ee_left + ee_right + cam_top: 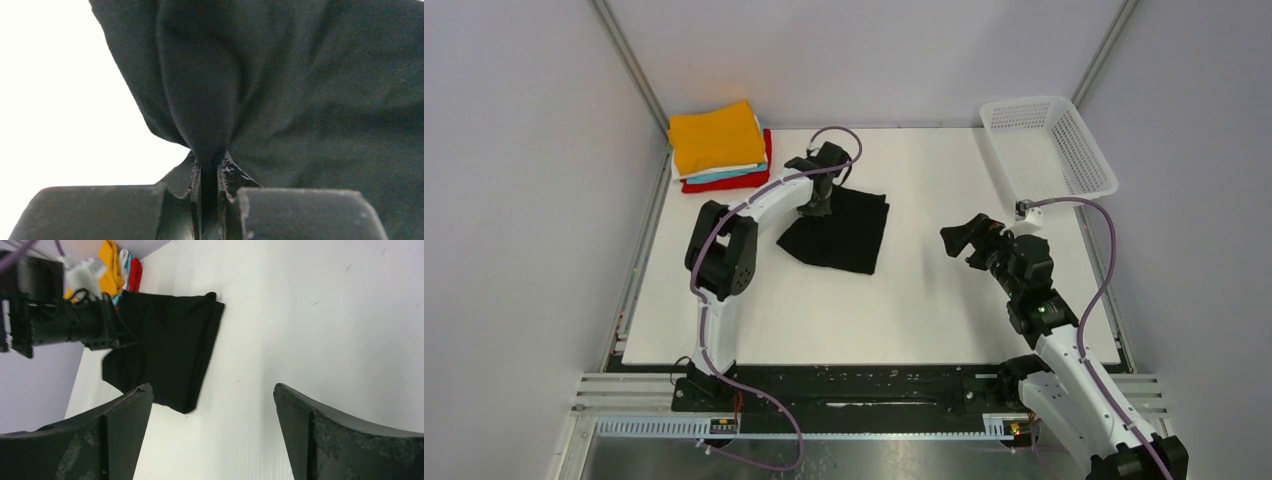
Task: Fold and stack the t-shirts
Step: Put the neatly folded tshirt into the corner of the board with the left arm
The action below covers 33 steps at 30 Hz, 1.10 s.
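Observation:
The left gripper rises next, carries the black t-shirt (844, 232) outward onto the orange top of the stack (716, 138) and lets go, since that shirt is already folded.
The black t-shirt (844, 232) lies folded into a rough rectangle at mid-table. My left gripper (816, 205) is at its far-left edge, shut on a pinch of the black cloth (210, 115). The stack of folded t-shirts (717, 145), orange on top with white, teal and red below, sits at the back left corner. My right gripper (964, 238) is open and empty, held above the table to the right of the black shirt. In the right wrist view the black shirt (170, 350) and the stack (122, 270) lie ahead of its fingers (125, 430).
A white plastic mesh basket (1049, 145) stands at the back right corner. The white table (924, 290) ends in a rail at the near edge, with grey walls on both sides.

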### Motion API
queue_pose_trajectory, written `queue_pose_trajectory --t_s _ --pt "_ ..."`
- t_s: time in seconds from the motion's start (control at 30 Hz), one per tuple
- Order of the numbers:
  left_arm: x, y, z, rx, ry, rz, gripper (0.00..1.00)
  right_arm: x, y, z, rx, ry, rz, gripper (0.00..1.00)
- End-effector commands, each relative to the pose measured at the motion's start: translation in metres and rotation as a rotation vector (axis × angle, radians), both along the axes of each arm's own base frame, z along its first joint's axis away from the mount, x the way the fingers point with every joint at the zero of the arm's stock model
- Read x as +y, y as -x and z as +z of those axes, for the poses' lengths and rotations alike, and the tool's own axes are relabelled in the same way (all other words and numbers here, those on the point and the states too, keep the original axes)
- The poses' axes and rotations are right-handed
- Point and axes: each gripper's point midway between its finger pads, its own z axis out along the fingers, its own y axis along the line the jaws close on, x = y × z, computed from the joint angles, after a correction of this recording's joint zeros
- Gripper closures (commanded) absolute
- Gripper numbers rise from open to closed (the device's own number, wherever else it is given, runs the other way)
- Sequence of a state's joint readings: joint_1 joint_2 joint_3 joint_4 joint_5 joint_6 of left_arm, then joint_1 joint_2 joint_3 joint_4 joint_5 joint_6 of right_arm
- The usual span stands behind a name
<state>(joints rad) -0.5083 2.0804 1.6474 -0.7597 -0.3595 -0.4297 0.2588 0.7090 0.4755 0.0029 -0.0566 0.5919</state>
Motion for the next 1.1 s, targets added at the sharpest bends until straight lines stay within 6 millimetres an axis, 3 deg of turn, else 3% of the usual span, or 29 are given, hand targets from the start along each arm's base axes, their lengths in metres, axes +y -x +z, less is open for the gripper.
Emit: queue_pose_trajectory --t_s 0.0,0.3,0.4,0.5,0.73,1.07 --pt "0.041 -0.055 0.061 -0.189 -0.249 -0.002 1.00 -0.012 -0.004 0.002 -0.043 0.078 -0.030 0.01" --pt "0.079 -0.138 0.133 -0.401 -0.470 0.001 1.00 -0.023 -0.016 0.004 -0.062 0.172 -0.063 0.01" --pt "0.090 -0.155 0.158 -0.464 -0.510 -0.003 1.00 -0.026 -0.019 0.000 -0.056 0.186 -0.073 0.01" --pt "0.107 -0.163 0.187 -0.522 -0.559 0.038 1.00 -0.034 -0.021 -0.005 -0.038 0.208 -0.118 0.00" --pt "0.131 -0.176 0.230 -0.610 -0.406 0.069 1.00 -0.051 -0.019 -0.013 -0.015 0.261 -0.191 0.01" --pt "0.139 -0.188 0.275 -0.749 -0.275 0.095 1.00 -0.052 -0.019 -0.010 -0.023 0.250 -0.200 0.00"
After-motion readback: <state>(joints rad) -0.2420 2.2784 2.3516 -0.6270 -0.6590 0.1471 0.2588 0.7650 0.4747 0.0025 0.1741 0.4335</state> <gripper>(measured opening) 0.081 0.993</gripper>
